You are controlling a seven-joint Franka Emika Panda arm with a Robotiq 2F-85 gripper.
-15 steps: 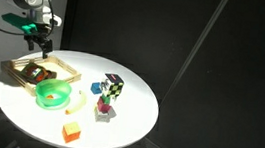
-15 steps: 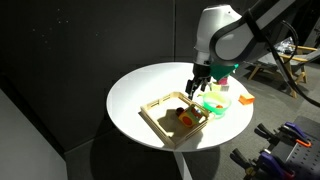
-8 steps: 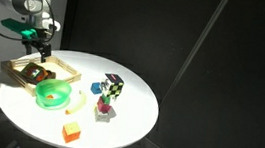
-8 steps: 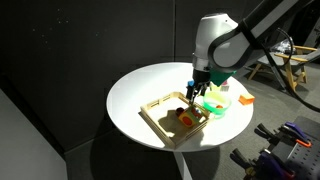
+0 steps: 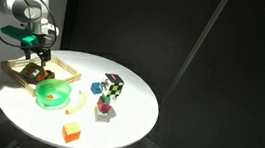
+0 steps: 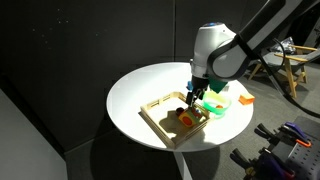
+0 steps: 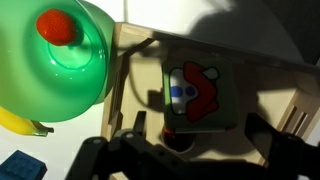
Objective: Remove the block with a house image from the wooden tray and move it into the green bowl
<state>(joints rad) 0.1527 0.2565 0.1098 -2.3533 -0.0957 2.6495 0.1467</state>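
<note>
The block is below the gripper, inside the wooden tray (image 7: 135,45), so the robot needs to lower the gripper until its open fingers are on both sides of the block's near edge (image 7: 200,126).
In the wrist view the block with a house image (image 7: 200,92) lies flat in the wooden tray (image 7: 135,45), showing red, white and blue patches. My gripper (image 7: 198,135) is open, one finger on each side of the block's near edge and not touching it. A dark red rounded piece (image 7: 178,137) sits just under that edge. The green bowl (image 7: 65,65) stands beside the tray with a red round thing (image 7: 58,25) inside. In both exterior views the gripper (image 5: 40,53) (image 6: 193,92) hangs low over the tray (image 5: 68,69) (image 6: 150,110), next to the bowl (image 5: 53,97) (image 6: 213,103).
On the round white table stand a multicoloured cube (image 5: 113,85), a small pink-red piece (image 5: 103,106) and an orange block (image 5: 71,130). A yellow banana-like piece (image 7: 20,122) and a blue block (image 7: 22,165) lie near the bowl. The table's edge is close behind the tray.
The gripper has come down toward the tray and shifted slightly over its contents. Its jaws have stayed open. Nothing on the table has moved.
</note>
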